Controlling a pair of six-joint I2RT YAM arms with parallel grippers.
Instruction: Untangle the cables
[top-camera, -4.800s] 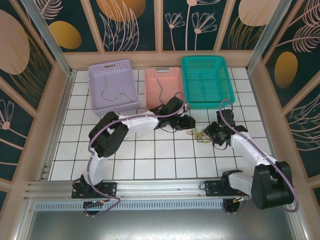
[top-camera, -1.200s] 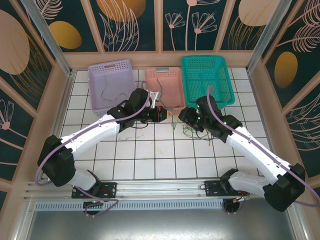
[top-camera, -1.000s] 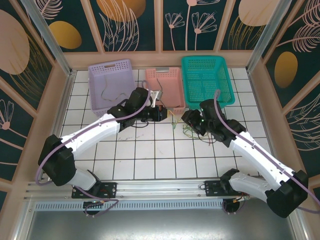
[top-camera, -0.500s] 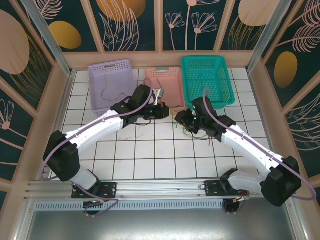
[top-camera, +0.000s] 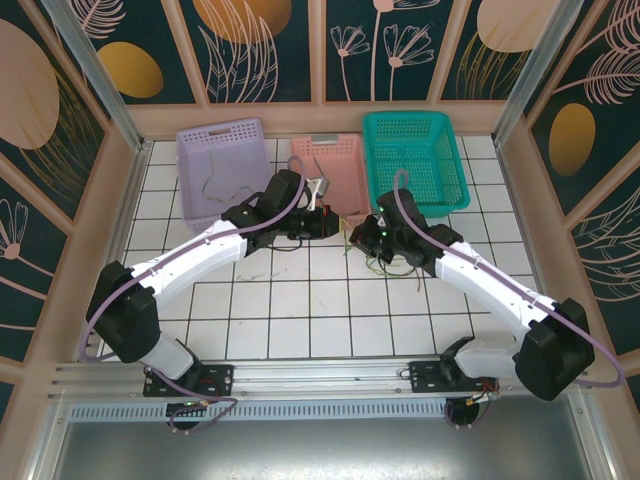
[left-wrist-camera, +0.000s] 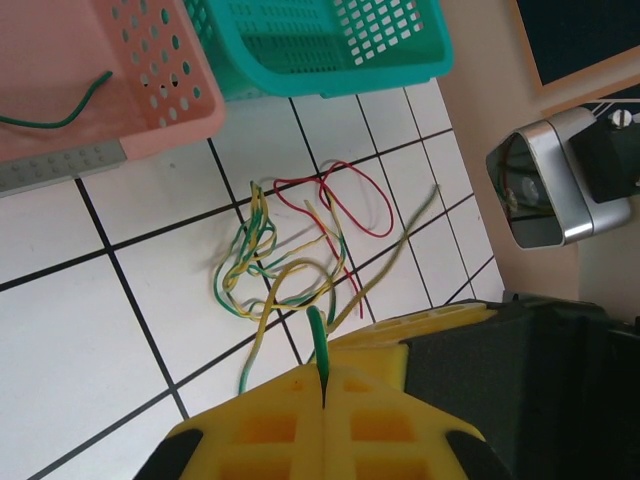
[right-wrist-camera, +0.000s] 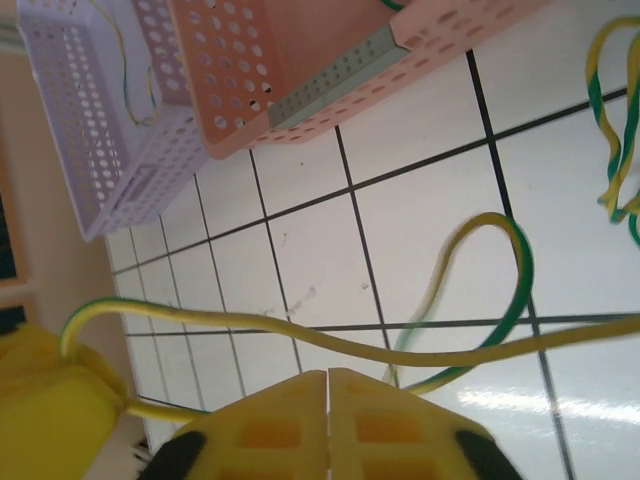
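Observation:
The left gripper should next lift outward over the pink basket (left-wrist-camera: 90, 75), pull the held cable clear and let go of it, because the cable still trails over the tangle (left-wrist-camera: 270, 255) on the tiles.
The loose cables (top-camera: 378, 262) lie tangled on the white tiles in front of the baskets. In the left wrist view the tangle (left-wrist-camera: 270, 255) is yellow and green, with a red cable (left-wrist-camera: 365, 215) looped beside it. My left gripper (top-camera: 328, 224) (left-wrist-camera: 324, 365) is shut on a green-yellow cable (left-wrist-camera: 317, 335) that rises out of its pads. My right gripper (top-camera: 362, 236) (right-wrist-camera: 328, 376) is shut, close beside the left one. That held cable (right-wrist-camera: 300, 335) stretches just above the right tips. A yellow-green loop (right-wrist-camera: 505, 300) runs down behind the right finger. No cable shows in the seam between the right pads.
Three baskets stand at the back: lilac (top-camera: 225, 135), pink (top-camera: 327, 150) and teal (top-camera: 410, 120). A thin cable lies in the lilac one (top-camera: 215, 185) and another in the pink one (top-camera: 320, 165). The left gripper's yellow finger (right-wrist-camera: 50, 410) sits at the right wrist view's lower left.
My right gripper has closed from partly open and moved left toward the left gripper. The left gripper has closed on its cable, risen and moved toward the pink basket.

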